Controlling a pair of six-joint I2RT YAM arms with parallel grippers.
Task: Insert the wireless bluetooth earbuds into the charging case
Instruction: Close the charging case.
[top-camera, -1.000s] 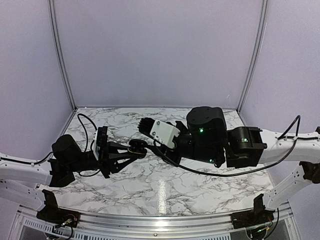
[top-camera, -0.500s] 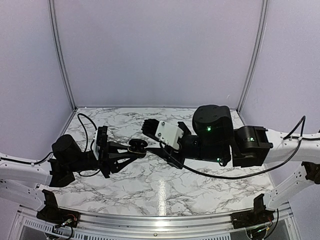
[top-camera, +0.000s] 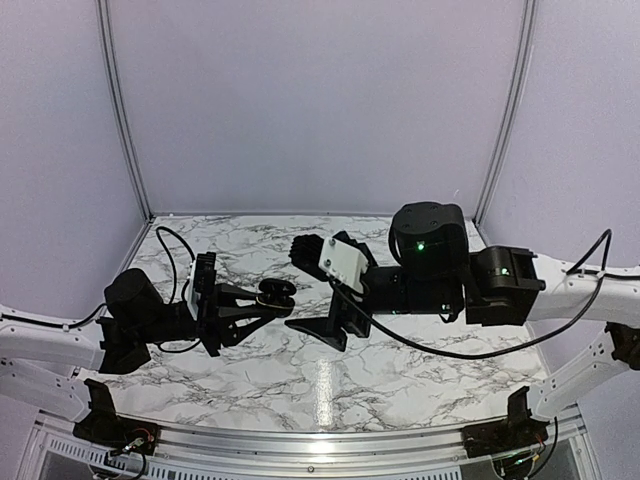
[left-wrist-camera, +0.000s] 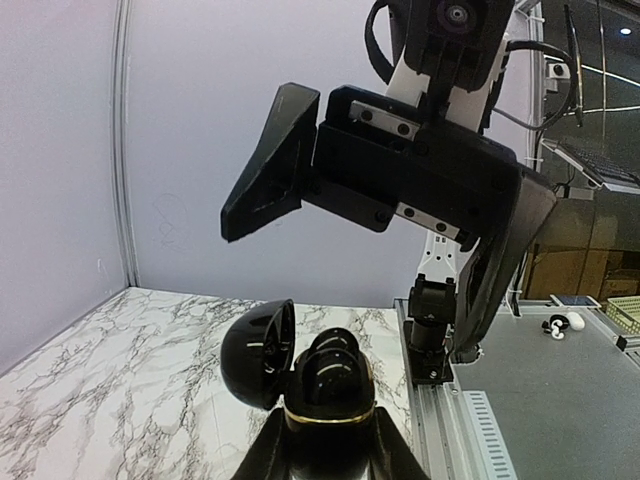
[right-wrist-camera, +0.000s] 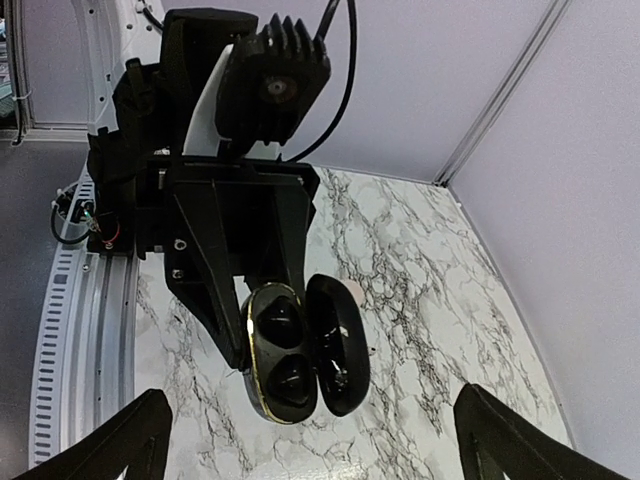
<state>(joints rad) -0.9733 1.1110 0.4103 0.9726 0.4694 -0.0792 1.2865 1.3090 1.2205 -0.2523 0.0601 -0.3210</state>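
Note:
Both earbuds are in the case's wells, but the lid is still open. Next the lid needs to be closed, before my left gripper lowers the charging case (left-wrist-camera: 330, 400) onto the open marble tabletop to release it.
My left gripper (top-camera: 268, 296) is shut on the charging case (left-wrist-camera: 330, 400), a glossy black pebble with a gold rim, held above the table. Its hinged lid (left-wrist-camera: 255, 352) stands open to one side. Both wireless bluetooth earbuds sit in the wells, one (right-wrist-camera: 283, 322) above the other (right-wrist-camera: 288, 378). My right gripper (top-camera: 312, 290) hangs just right of the case, open wide with nothing between its fingers (left-wrist-camera: 270, 170). In the right wrist view the case (right-wrist-camera: 265, 395) lies straight ahead between the left gripper's fingers (right-wrist-camera: 215, 290).
A white marble table (top-camera: 330, 375) lies under both arms. A small pale pinkish thing (right-wrist-camera: 353, 290) rests on it, partly hidden behind the lid. Purple walls close in the back and sides. A metal rail (left-wrist-camera: 445, 430) runs along the table's near edge.
The right gripper has opened wide and drawn back slightly to the right, away from the case. The left gripper and the case have not moved.

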